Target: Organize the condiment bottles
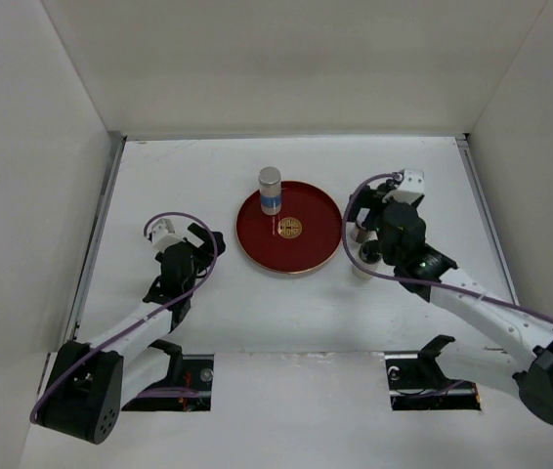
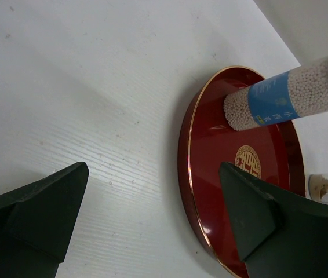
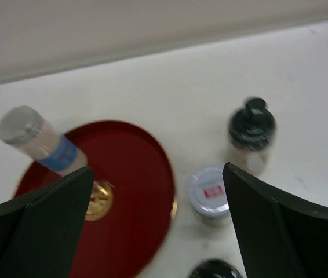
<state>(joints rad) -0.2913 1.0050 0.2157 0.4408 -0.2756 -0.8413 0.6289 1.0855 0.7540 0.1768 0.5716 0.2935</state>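
My right gripper draws back next and lowers its open fingers around the nearest black cap point(image 1: 369, 252), because that bottle still stands off the red round tray point(image 1: 306, 249).
A tall grey-capped bottle point(image 1: 271, 190) with a blue label stands on the far left part of the red round tray point(image 1: 306, 249). In the right wrist view that bottle point(image 3: 39, 142) is at the left. A white-lidded jar point(image 3: 209, 191), a black-capped bottle point(image 3: 252, 130) and another dark cap point(image 3: 213, 269) stand on the table right of the tray point(image 3: 123, 197). My right gripper point(image 3: 158, 220) hovers open over the tray's right rim and these jars, holding nothing. My left gripper point(image 2: 152, 214) is open and empty at the tray's point(image 2: 210, 145) left rim, with the bottle point(image 2: 285, 98) beyond.
White walls close in the table on the left, back and right. In the top view my right arm point(image 1: 408, 239) covers most of the jars beside the tray; one pale jar point(image 1: 365, 258) shows under it. My left gripper point(image 1: 210, 249) sits left of the tray.
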